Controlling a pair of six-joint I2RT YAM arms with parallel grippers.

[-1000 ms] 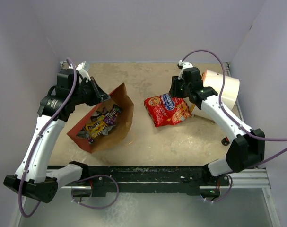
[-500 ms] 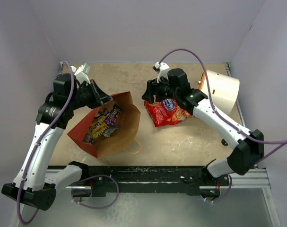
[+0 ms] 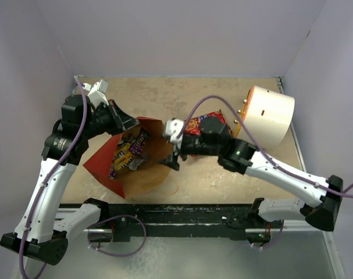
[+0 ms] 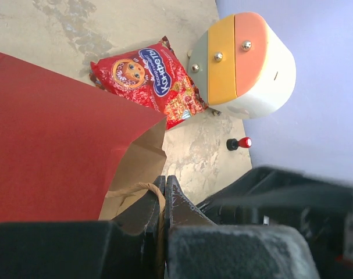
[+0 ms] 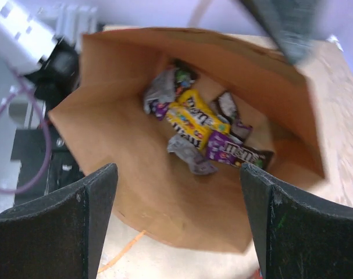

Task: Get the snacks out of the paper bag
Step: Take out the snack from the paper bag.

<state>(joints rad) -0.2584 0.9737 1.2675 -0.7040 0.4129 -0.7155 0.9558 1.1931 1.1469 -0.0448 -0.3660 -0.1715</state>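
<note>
The right gripper comes down through the bag's opening onto one silver wrapper (image 3: 136,163) (image 5: 191,155) next, since that wrapper lies nearest the bag's opening.
The paper bag (image 3: 102,167), red outside and brown inside, lies tilted with its mouth facing right. Several small candy wrappers (image 3: 129,152) in yellow, purple, brown and silver lie deep inside it; they also show in the right wrist view (image 5: 200,127). My left gripper (image 3: 127,122) is shut on the bag's twisted paper handle (image 4: 142,189) at the upper rim. My right gripper (image 3: 169,152) is open and empty at the bag's mouth, its fingers (image 5: 77,226) spread wide before the brown inside (image 5: 129,145). The large red packet (image 3: 206,120) lies on the table behind my right arm.
A white cylinder with an orange face (image 3: 270,115) lies at the back right, next to the red packet (image 4: 150,75). A small red-capped black knob (image 4: 239,143) sits on the table near it. Purple walls close in the table on three sides.
My right arm has swung left from the red packet, which stays on the table, to the bag's mouth. The bag's mouth has spread wider, still held by my left gripper.
</note>
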